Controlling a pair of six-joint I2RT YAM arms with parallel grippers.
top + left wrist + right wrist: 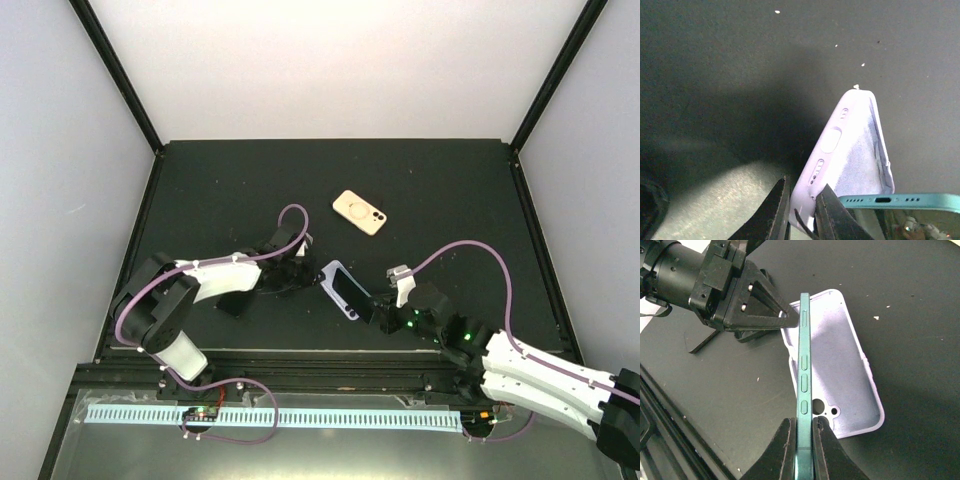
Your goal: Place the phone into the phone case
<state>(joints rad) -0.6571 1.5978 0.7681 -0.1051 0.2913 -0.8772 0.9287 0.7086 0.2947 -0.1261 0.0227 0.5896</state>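
My right gripper moves down and to the left in the top view toward the case's open inside next, to release the phone there.
The lavender phone case (845, 365) lies open side up on the black table, also seen in the top view (340, 287). My left gripper (802, 200) is shut on the case's side wall near one corner (855, 145). My right gripper (802, 427) is shut on the teal phone (804, 370) and holds it on edge, along the case's left wall, over the camera-hole end. The phone's port end shows in the left wrist view (900, 201) at the case's near end. In the top view the two grippers, left (308, 262) and right (375, 305), face each other across the case.
A beige phone-shaped item with a ring and camera cutout (358, 212) lies on the table behind the case. The black table (450, 200) is bounded by a black frame and white walls. A purple cable (290, 215) loops over the left wrist.
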